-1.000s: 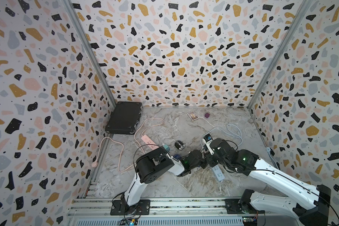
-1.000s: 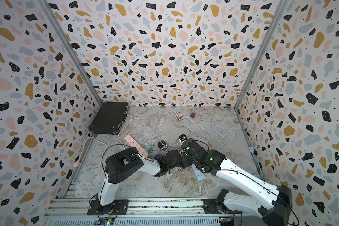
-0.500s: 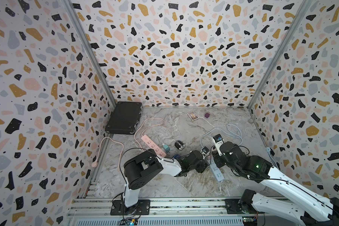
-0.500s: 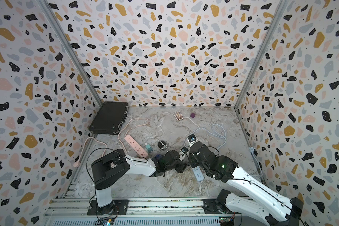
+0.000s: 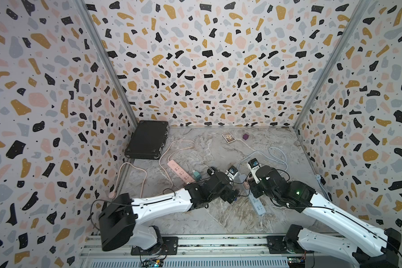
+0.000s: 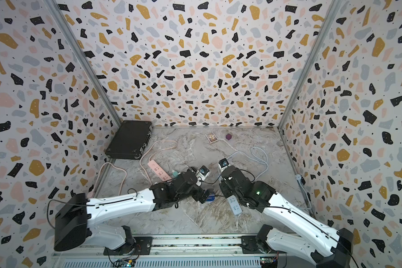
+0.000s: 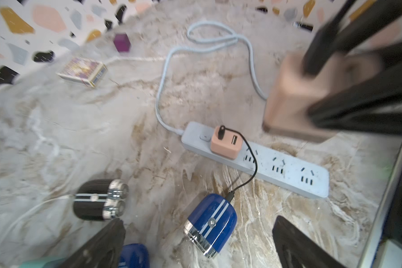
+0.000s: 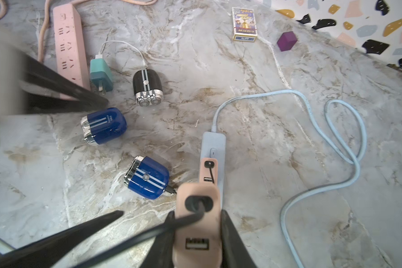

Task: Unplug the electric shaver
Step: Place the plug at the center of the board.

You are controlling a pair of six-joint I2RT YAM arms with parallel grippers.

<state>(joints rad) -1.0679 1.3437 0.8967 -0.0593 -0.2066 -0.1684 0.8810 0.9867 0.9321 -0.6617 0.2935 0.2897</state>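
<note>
The tabletop beside the silver heads of the shaver is bare. I next need to move my right gripper across toward the black shaver (image 8: 147, 85) and down there to release the adapter.
My right gripper (image 8: 196, 213) is shut on a pink adapter (image 8: 196, 232) that hangs clear of the table, a black cable running from its top. A second pink adapter (image 7: 226, 142) sits plugged into the light-blue power strip (image 7: 288, 172). Its black cable runs to a blue shaver (image 7: 210, 225) lying on the table between the wide-apart fingers of my open left gripper (image 7: 199, 219). Another blue shaver (image 8: 103, 125) and a black shaver (image 8: 147, 85) lie nearby. In a top view the left gripper (image 5: 232, 196) and right gripper (image 5: 251, 185) are close together at mid-table.
A pink power strip (image 5: 180, 172) with a teal adapter (image 8: 101, 74) beside it lies to the left. A black case (image 5: 147, 139) fills the back left corner. A card box (image 5: 228, 137) and a purple cube (image 5: 245, 137) sit near the back wall. The strip's blue cord (image 8: 344, 130) loops to the right.
My left gripper's jaws have opened wide and its arm has risen while moving across the table. The right gripper stays shut on the pink adapter and has shifted slightly right.
</note>
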